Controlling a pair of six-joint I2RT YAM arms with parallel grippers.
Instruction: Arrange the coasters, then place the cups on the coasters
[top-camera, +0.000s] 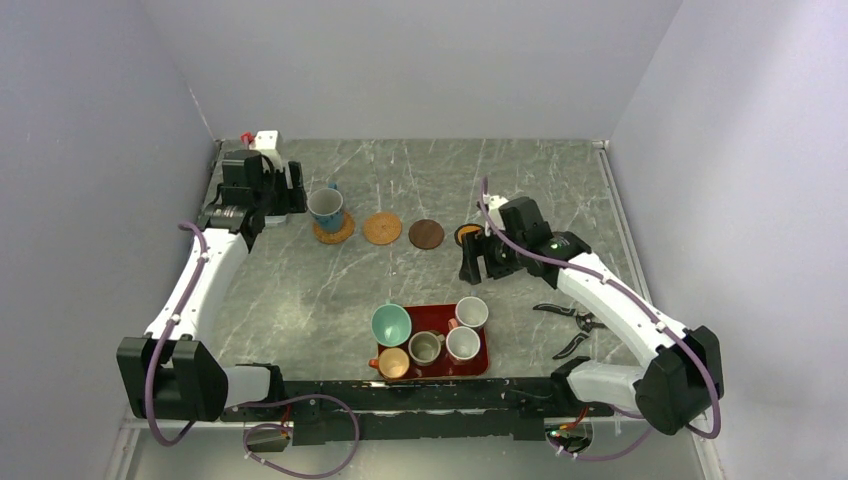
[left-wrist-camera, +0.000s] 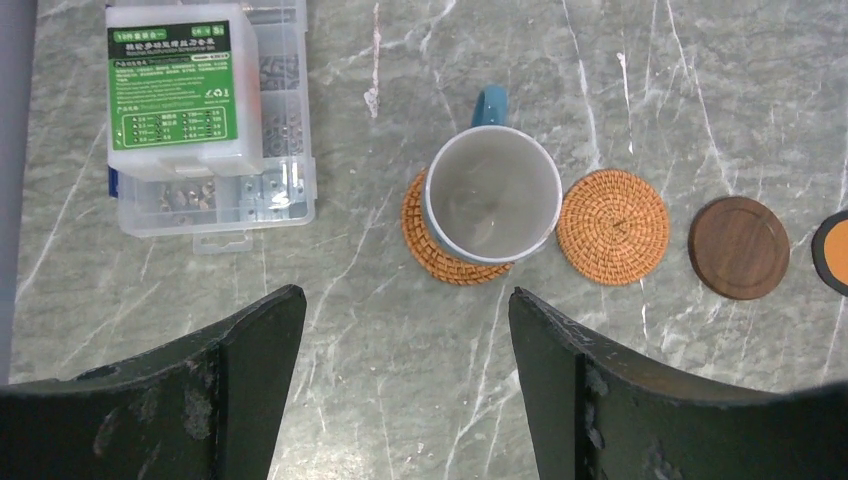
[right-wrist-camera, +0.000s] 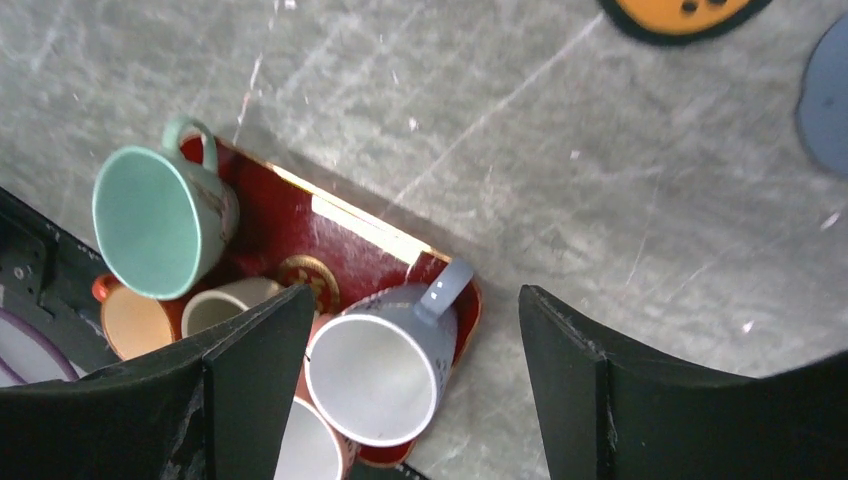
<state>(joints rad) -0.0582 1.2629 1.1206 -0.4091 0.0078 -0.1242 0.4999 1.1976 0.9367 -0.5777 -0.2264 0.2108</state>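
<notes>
The corner pale blue cup sits below and back, so my right gripper will next lower its open fingers back over both sides of that cup's rim, on the side clear of other cups.
A blue cup with a white inside (top-camera: 326, 208) (left-wrist-camera: 493, 195) stands on a tan woven coaster (top-camera: 336, 232) (left-wrist-camera: 438, 250). To its right lie in a row a second tan coaster (top-camera: 381, 229) (left-wrist-camera: 613, 226), a dark brown coaster (top-camera: 426, 234) (left-wrist-camera: 739, 247) and a black coaster with orange centre (top-camera: 466, 233) (right-wrist-camera: 685, 12). A blue-grey coaster (right-wrist-camera: 828, 95) shows in the right wrist view. My left gripper (top-camera: 285, 192) (left-wrist-camera: 405, 300) is open and empty, just left of the cup. My right gripper (top-camera: 485, 265) (right-wrist-camera: 415, 300) hangs open above a pale blue cup (right-wrist-camera: 385, 370) at the tray's corner.
The red tray (top-camera: 437, 314) (right-wrist-camera: 350, 225) near the front holds a teal cup (top-camera: 391, 324) (right-wrist-camera: 160, 220), a pale blue cup and a pink cup that are both white inside (top-camera: 471, 312), a grey-olive cup (top-camera: 425, 348) and an orange cup (top-camera: 392, 362). Pruning shears (top-camera: 570, 320) lie at the right. A clear parts box (left-wrist-camera: 200, 110) sits back left.
</notes>
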